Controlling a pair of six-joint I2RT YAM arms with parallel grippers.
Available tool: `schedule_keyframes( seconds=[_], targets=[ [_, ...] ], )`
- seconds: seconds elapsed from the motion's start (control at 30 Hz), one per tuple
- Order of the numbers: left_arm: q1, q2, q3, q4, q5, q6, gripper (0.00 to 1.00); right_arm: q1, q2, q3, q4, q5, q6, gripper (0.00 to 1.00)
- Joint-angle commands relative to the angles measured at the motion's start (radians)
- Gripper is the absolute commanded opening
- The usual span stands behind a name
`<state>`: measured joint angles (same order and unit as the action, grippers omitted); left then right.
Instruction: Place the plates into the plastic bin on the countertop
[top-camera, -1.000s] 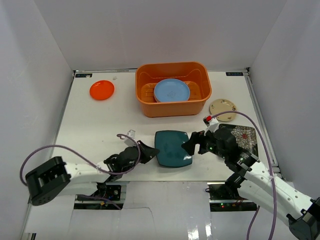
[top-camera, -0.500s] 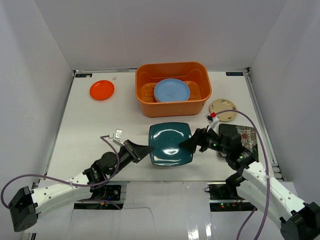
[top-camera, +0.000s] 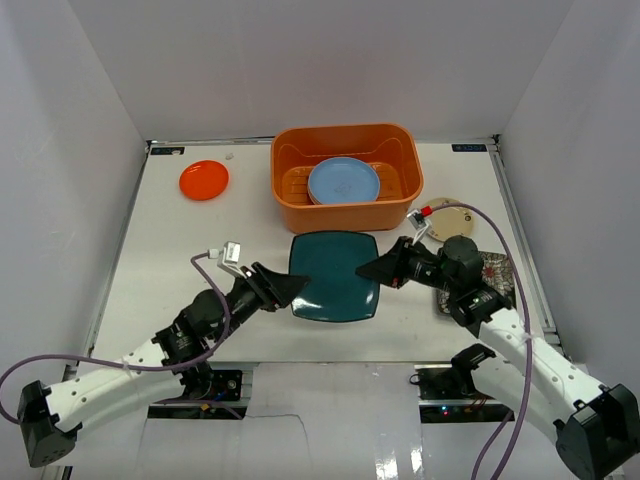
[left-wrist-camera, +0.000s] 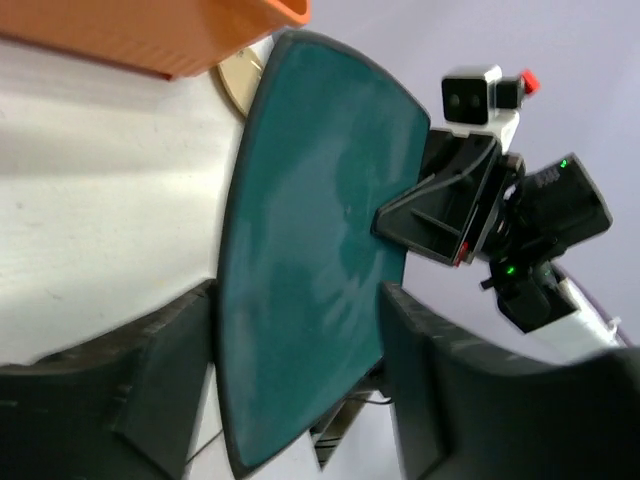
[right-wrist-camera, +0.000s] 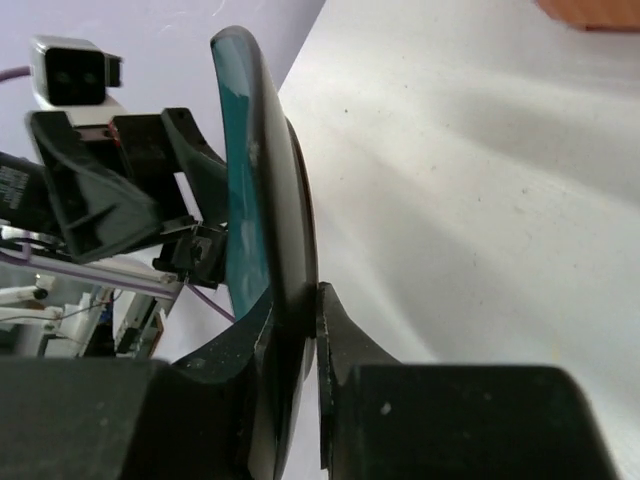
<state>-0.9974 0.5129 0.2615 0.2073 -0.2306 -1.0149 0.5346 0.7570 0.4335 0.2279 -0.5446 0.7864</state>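
Note:
The light blue plate (top-camera: 343, 182) lies outward behind the bin's near side. My right gripper will next bring the teal plate (top-camera: 335, 275) outward over that side, lower it and release it.
A square teal plate (top-camera: 335, 275) hangs tilted above the countertop (top-camera: 190, 250), just in front of the orange plastic bin (top-camera: 345, 216). My right gripper (top-camera: 372, 270) is shut on its right edge; the right wrist view shows the plate (right-wrist-camera: 245, 230) edge-on, pinched at the gripper (right-wrist-camera: 305, 300). My left gripper (top-camera: 290, 287) is open at the plate's left edge. In the left wrist view that gripper (left-wrist-camera: 295, 390) straddles the plate (left-wrist-camera: 310, 250) with its left finger right against the rim. A light blue plate (top-camera: 343, 182) lies in the bin.
An orange-red round plate (top-camera: 204, 180) sits at the far left. A small beige patterned plate (top-camera: 447, 215) lies right of the bin. A black flowered square plate (top-camera: 497, 270) is partly hidden under my right arm. White walls enclose three sides.
The teal plate rose off the countertop and moved toward the bin. My right gripper shut on its right edge, and my left gripper, which was gripping the left edge, opened.

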Motion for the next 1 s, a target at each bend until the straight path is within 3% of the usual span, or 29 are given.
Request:
schedule_keyframes(
  seconds=[0.0,0.07,0.2,0.33,0.73,0.97],
  targets=[
    [-0.007,-0.028,0.200,-0.061,-0.008,0.114,0.80,0.005,0.051,0.158,0.080,0.010,-0.003,0.08],
    [-0.006,-0.024,0.266,-0.243,-0.090,0.168,0.88,-0.022,0.126,0.287,0.090,0.024,-0.006,0.08],
    [-0.006,-0.027,0.395,-0.443,-0.180,0.277,0.96,-0.096,0.280,0.474,0.174,-0.001,0.051,0.08],
    [-0.007,-0.024,0.456,-0.592,-0.237,0.322,0.98,-0.172,0.476,0.670,0.128,0.002,0.016,0.08],
    [-0.006,-0.004,0.397,-0.658,-0.225,0.331,0.98,-0.306,0.975,1.219,-0.181,-0.031,-0.133,0.08],
    [-0.006,0.027,0.367,-0.657,-0.207,0.314,0.98,-0.312,1.154,1.357,-0.340,-0.026,-0.202,0.08]
  ],
)
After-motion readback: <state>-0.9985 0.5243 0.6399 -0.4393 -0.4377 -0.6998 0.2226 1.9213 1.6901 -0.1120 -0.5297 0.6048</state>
